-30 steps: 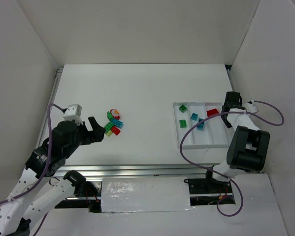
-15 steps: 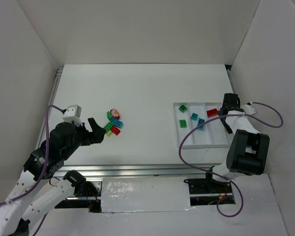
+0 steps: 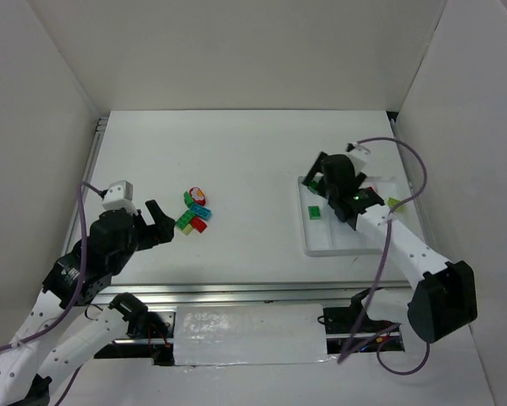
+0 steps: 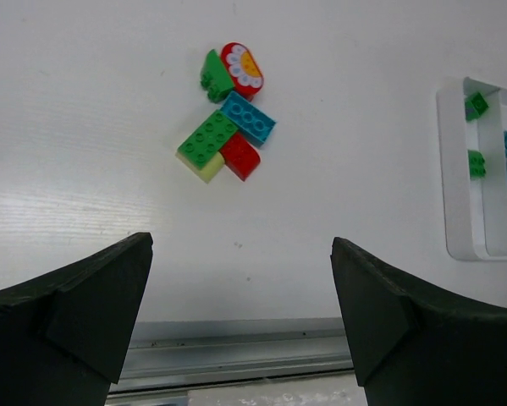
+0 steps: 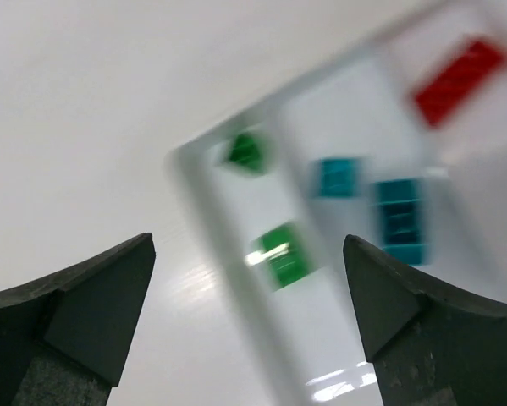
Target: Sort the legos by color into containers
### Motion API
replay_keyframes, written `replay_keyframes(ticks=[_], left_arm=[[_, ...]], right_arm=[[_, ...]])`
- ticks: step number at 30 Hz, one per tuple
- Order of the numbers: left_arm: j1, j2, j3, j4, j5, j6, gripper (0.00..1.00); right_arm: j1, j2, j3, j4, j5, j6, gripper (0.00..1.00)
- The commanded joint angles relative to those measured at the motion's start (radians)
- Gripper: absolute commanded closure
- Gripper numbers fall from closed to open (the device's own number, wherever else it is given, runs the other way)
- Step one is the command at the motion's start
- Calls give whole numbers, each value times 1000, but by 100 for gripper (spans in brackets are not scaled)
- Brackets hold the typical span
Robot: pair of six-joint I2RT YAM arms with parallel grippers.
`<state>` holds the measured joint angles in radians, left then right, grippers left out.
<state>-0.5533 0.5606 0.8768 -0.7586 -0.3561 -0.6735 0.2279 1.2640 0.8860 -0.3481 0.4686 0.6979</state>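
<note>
The robot's right gripper should next sweep to the left in the top view and down onto the red brick's jutting end (image 3: pixel 201 226), which lies below it on that side.
A cluster of loose legos (image 3: pixel 195 210) lies on the table's left half: a green wedge (image 4: pixel 213 76), a red round piece (image 4: pixel 242 68), a teal brick (image 4: pixel 247 118), a green brick (image 4: pixel 206 139), a red brick (image 4: pixel 239 156) and a pale yellow-green one (image 4: pixel 204 167). My left gripper (image 3: pixel 158 222) (image 4: pixel 240 254) hangs open and empty just left of them. The containers are the compartments of a white tray (image 3: pixel 338 244) (image 5: pixel 194 169), holding two green bricks (image 5: pixel 284 254), teal bricks (image 5: pixel 401 218) and a red brick (image 5: pixel 459 80). My right gripper (image 3: pixel 321 176) (image 5: pixel 249 254) hovers open and empty over the tray's left end.
White walls enclose the table on three sides. A metal rail (image 4: pixel 236 351) runs along the near edge below the left gripper. The right arm (image 3: pixel 405 249) and its purple cable cross above the tray's right compartments.
The right gripper has opened and swung from the tray's right side across to its left end. The left gripper barely shifted.
</note>
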Motion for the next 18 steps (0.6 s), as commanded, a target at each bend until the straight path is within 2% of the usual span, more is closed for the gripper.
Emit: replay_keyframes(ticks=[1, 3, 4, 5, 6, 8, 11, 15, 18], left_arm=[[-4, 27, 19, -57, -159, -107, 0], [-2, 38, 28, -85, -219, -161, 0], [0, 45, 30, -123, -243, -185, 0], [0, 47, 31, -145, -269, -217, 0], [0, 47, 37, -160, -289, -253, 0], [0, 33, 45, -182, -317, -267, 0], [-2, -22, 25, -130, -290, -236, 0], [-7, -59, 10, -102, -258, -196, 0], [-10, -56, 7, -90, -239, -179, 1]], right_arm=[[274, -49, 62, 78, -64, -97, 0], [379, 56, 134, 76, -155, -141, 1], [458, 99, 155, 93, -241, -187, 0], [497, 195, 204, 125, -433, -299, 0], [540, 249, 240, 123, -468, -352, 0], [660, 410, 376, 53, -452, -438, 0], [741, 605, 561, -20, -424, -520, 7], [757, 761, 724, -57, -435, -555, 18], [757, 834, 801, -72, -450, -580, 19]])
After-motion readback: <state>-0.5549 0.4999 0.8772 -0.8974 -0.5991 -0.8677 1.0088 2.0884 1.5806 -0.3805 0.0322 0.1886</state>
